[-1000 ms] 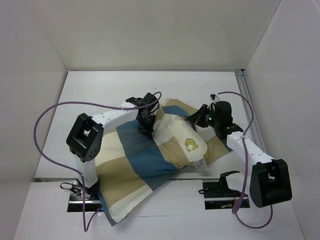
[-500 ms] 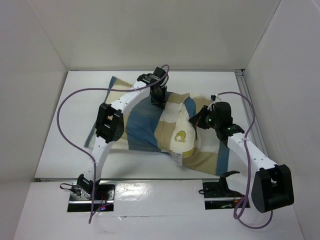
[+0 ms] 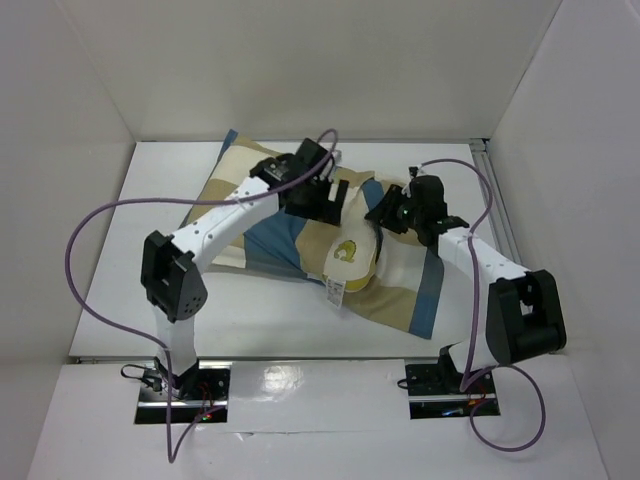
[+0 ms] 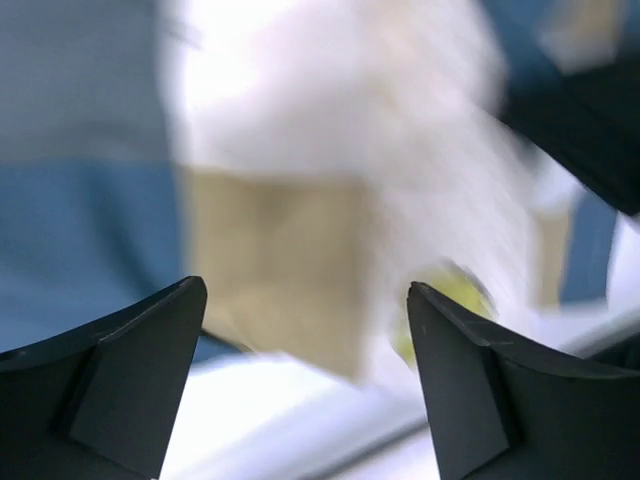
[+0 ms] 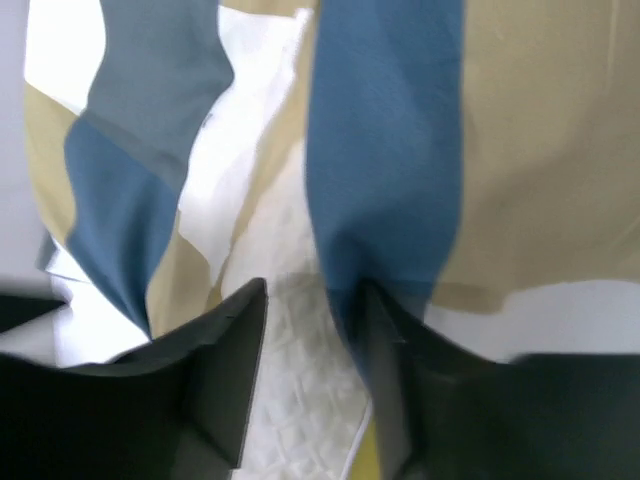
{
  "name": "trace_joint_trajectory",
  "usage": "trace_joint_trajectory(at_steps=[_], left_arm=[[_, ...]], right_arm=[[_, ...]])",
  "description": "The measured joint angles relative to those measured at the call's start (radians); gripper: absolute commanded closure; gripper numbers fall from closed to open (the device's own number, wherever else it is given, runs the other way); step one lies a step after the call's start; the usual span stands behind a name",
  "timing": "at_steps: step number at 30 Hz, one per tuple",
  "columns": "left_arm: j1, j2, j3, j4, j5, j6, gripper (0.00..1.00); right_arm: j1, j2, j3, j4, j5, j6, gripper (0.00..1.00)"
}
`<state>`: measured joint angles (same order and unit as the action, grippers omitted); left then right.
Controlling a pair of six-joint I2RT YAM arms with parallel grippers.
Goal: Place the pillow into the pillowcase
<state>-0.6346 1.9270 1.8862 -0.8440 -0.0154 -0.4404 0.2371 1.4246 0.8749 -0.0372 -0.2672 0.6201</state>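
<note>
Next, my left gripper will draw back and lower to close on the pillow's yellow emblem [image 3: 345, 251] [image 4: 456, 292], since that lies below the open fingers and nearer my base.
The checked blue, tan and white pillowcase [image 3: 400, 290] lies across the middle of the table, with most of the pillow inside it. The pillow's cream end [image 3: 350, 255] with its yellow emblem sticks out toward the near side. My left gripper [image 3: 325, 203] hovers over the case just behind that end. In the left wrist view it [image 4: 305, 290] stands wide open with nothing between its fingers, above a tan block of pillowcase [image 4: 270, 260] and the blurred pillow [image 4: 400, 120]. My right gripper [image 3: 383, 215] is open at the case's mouth. In the right wrist view a blue fold of pillowcase [image 5: 385, 150] lies against one finger of my right gripper [image 5: 312, 290], with quilted pillow [image 5: 300, 400] below.
White walls close in the table on the left, back and right. A metal rail [image 3: 495, 200] runs along the right edge. Purple cables [image 3: 100, 215] loop off both arms. A white label [image 3: 333, 290] hangs from the pillow's exposed end.
The pillowcase has been drawn further over the pillow and toward the back left. My left gripper rose, moved toward the back and opened wide; my right gripper's fingers have parted.
</note>
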Motion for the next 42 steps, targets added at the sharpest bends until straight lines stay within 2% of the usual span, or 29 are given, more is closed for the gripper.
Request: trace_joint_trajectory(at_steps=[2,5,11,15,19,20,21,22,23,24,27,30,37,42], left_arm=[[-0.091,-0.058,-0.046,0.0,-0.02,0.003,0.0],[-0.222,-0.098,-0.092,-0.004,-0.055,0.014,0.0],[-0.362,-0.094,-0.148,-0.023,-0.125,0.016,0.0],[-0.377,-0.054,-0.145,-0.019,-0.173,0.015,0.0],[-0.377,0.02,-0.12,-0.01,-0.208,0.015,0.0],[-0.375,0.038,-0.109,-0.014,-0.221,0.015,0.03],[-0.373,0.066,-0.085,-0.018,-0.235,0.016,0.14],[-0.372,0.089,-0.068,-0.018,-0.243,0.012,0.34],[-0.37,0.115,-0.042,-0.029,-0.251,0.016,0.93],[-0.364,0.139,-0.017,-0.033,-0.26,0.011,1.0],[-0.317,0.182,0.038,-0.039,-0.254,0.007,1.0],[-0.248,0.171,0.057,-0.031,-0.198,-0.009,1.0],[-0.073,0.119,0.059,-0.023,-0.045,-0.007,1.0],[-0.009,0.112,0.069,-0.024,0.035,-0.005,1.0]], right_arm=[[0.0,-0.002,0.015,0.0,0.002,-0.003,0.31],[-0.005,-0.05,0.015,-0.026,0.019,-0.009,0.2],[-0.051,-0.272,-0.047,-0.101,0.063,-0.006,0.19],[-0.076,-0.367,-0.13,-0.173,0.085,0.014,0.19],[-0.078,-0.373,-0.19,-0.245,0.088,0.037,0.19],[-0.08,-0.373,-0.197,-0.257,0.087,0.042,0.19],[-0.081,-0.373,-0.2,-0.267,0.084,0.046,0.19],[-0.081,-0.373,-0.201,-0.271,0.077,0.051,0.21],[-0.081,-0.373,-0.202,-0.268,0.075,0.058,0.22],[-0.085,-0.373,-0.203,-0.266,0.067,0.06,0.25],[-0.084,-0.371,-0.221,-0.246,0.034,0.075,0.37],[-0.076,-0.359,-0.244,-0.217,0.016,0.097,0.42],[-0.049,-0.237,-0.236,-0.099,0.016,0.128,0.44],[-0.03,-0.117,-0.158,-0.023,0.017,0.139,0.45]])
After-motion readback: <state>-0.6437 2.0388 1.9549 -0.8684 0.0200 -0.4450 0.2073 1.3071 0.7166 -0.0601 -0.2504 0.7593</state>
